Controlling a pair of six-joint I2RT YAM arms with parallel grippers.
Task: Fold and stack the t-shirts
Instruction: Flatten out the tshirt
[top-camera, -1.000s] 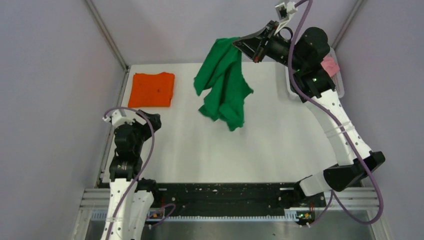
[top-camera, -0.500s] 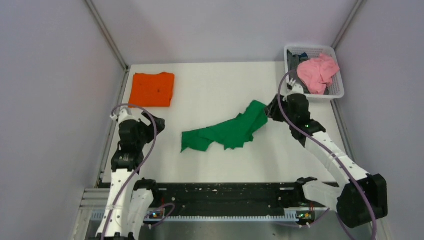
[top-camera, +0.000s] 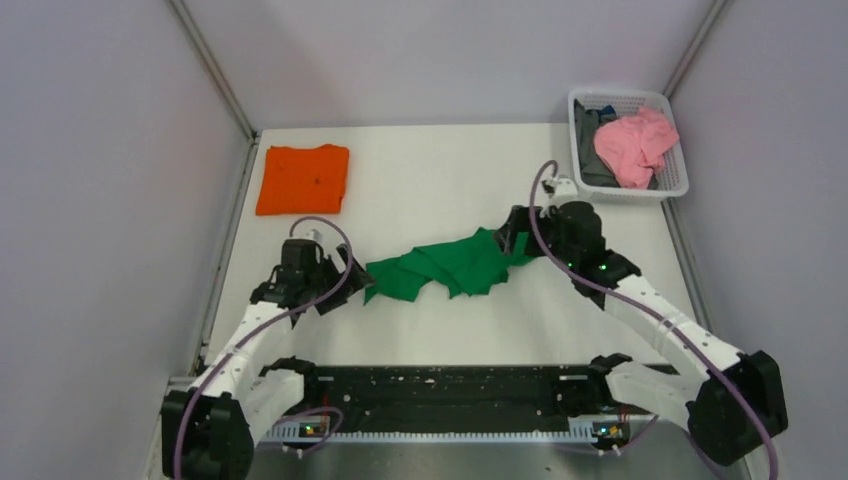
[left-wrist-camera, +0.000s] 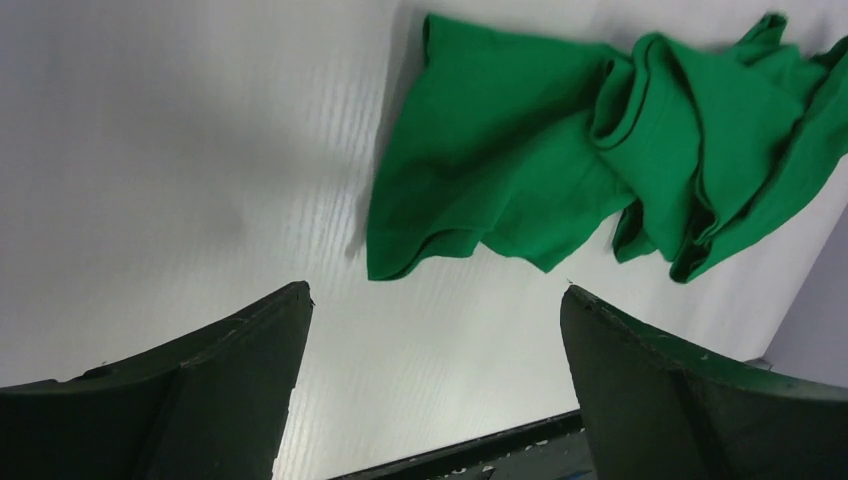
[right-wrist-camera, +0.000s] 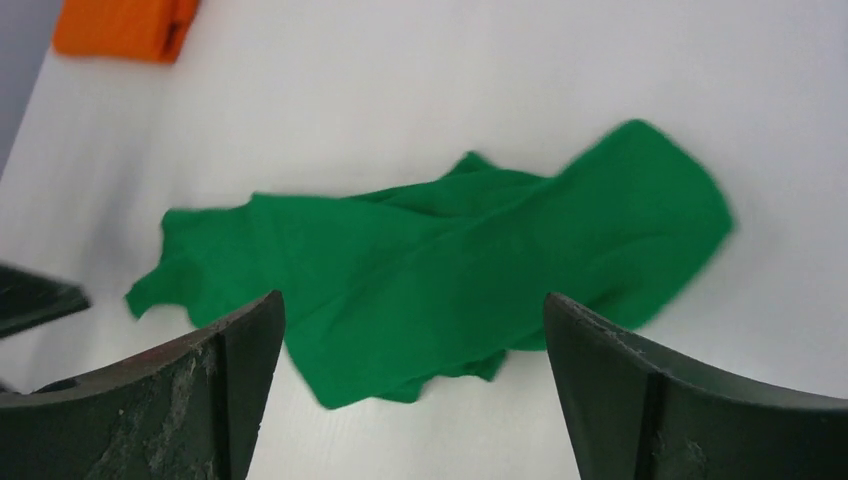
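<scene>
The robot needs to move its left gripper down and to the right in the top view next, onto the green shirt's folded near corner (top-camera: 370, 294) (left-wrist-camera: 402, 257), which sticks out toward the gripper's open fingers.
The green t-shirt (top-camera: 440, 268) lies crumpled in a long strip across the middle of the table (top-camera: 440, 170). The orange t-shirt (top-camera: 303, 179) sits folded flat at the far left corner. My left gripper (top-camera: 352, 285) is open just left of the green shirt's left end, with nothing between its fingers; in its wrist view (left-wrist-camera: 435, 292) the shirt (left-wrist-camera: 560, 160) lies ahead of the tips. My right gripper (top-camera: 508, 236) is open over the shirt's right end, and in its wrist view (right-wrist-camera: 412, 300) the cloth (right-wrist-camera: 450, 250) spreads beyond the fingers, the orange t-shirt (right-wrist-camera: 125, 25) far off.
A white basket (top-camera: 680, 187) at the far right corner holds a pink cloth (top-camera: 635, 145) and a grey one. Grey walls close in both sides and the back. A black rail (top-camera: 450, 390) runs along the near edge.
The right arm came down from high at the back, laid the green shirt on the table and let go. The left arm reached right to the shirt's left end.
</scene>
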